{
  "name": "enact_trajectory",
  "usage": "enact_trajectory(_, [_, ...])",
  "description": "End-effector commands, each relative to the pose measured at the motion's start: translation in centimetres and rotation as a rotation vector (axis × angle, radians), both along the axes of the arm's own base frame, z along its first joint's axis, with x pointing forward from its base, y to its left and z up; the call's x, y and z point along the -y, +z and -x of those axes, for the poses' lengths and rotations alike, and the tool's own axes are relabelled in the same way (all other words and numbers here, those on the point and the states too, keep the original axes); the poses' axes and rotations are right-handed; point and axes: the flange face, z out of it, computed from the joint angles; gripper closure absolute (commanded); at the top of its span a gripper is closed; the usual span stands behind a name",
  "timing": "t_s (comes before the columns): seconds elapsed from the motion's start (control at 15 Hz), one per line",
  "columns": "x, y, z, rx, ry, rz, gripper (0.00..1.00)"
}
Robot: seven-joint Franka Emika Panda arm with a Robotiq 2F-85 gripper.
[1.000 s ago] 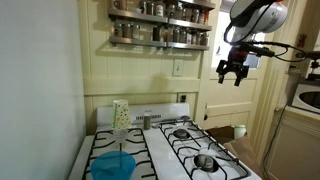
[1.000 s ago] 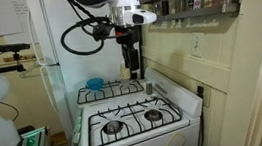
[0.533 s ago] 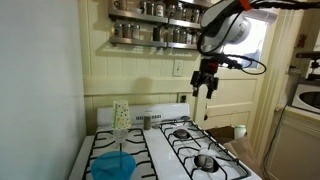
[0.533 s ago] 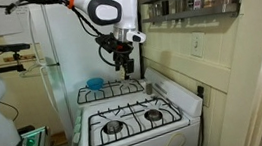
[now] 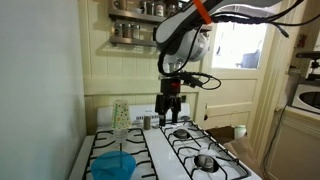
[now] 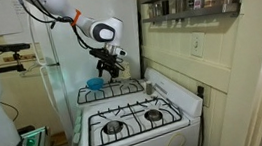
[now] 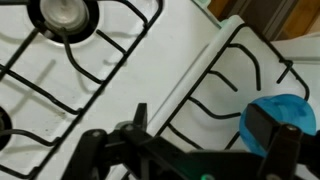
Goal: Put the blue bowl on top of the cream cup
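The blue bowl point(image 5: 113, 165) is low and off to the side. My gripper will move down and across next, onto the bowl's rim on the side facing the middle of the stove.
The blue bowl point(image 5: 113, 165) sits on the front left part of the white stove point(image 5: 150, 158); it also shows in an exterior view point(image 6: 94, 85) and at the right edge of the wrist view point(image 7: 278, 110), partly behind one finger. The cream cup point(image 5: 120, 115) sits upside down on a bottle at the stove's back left. My gripper point(image 5: 167, 108) hangs open and empty above the stove's middle, right of the cup and well above the bowl. It also shows in an exterior view point(image 6: 111, 73). In the wrist view the jaws point(image 7: 200, 135) are wide apart with only stove grates between them.
A short grey metal shaker point(image 5: 146, 121) stands just right of the cup. Black grates and burners point(image 5: 205, 160) cover the stove top. A spice shelf point(image 5: 160, 30) hangs on the wall above. A burner cap point(image 7: 65, 12) shows in the wrist view.
The arm has swung from high at the right down and across toward the stove's back middle. The gripper stays open. The bowl and cup have not moved.
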Motion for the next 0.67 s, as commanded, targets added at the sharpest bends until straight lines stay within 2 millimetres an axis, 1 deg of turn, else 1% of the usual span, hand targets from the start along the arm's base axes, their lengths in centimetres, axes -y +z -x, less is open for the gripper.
enact_trajectory(0.0, [-4.0,-1.0,0.4,-0.061,0.18,0.021,0.0])
enact_trajectory(0.07, [-4.9,-0.7,0.9,-0.038,0.202,0.036,0.0])
enact_trajectory(0.13, [-5.3,-0.2,1.1,-0.014,0.237,0.057,0.0])
enact_trajectory(0.2, [-4.5,-1.0,0.8,-0.027,0.169,0.028,0.0])
enact_trajectory(0.33, [-5.5,-0.6,1.1,-0.01,0.207,0.045,0.0])
enact_trajectory(0.47, [-5.6,-0.4,1.0,-0.004,0.214,0.046,0.0])
enact_trajectory(0.53, [-5.3,-0.5,1.3,0.031,0.216,0.048,0.0])
enact_trajectory(0.6, [-5.8,-0.9,1.2,0.062,0.224,0.024,0.0])
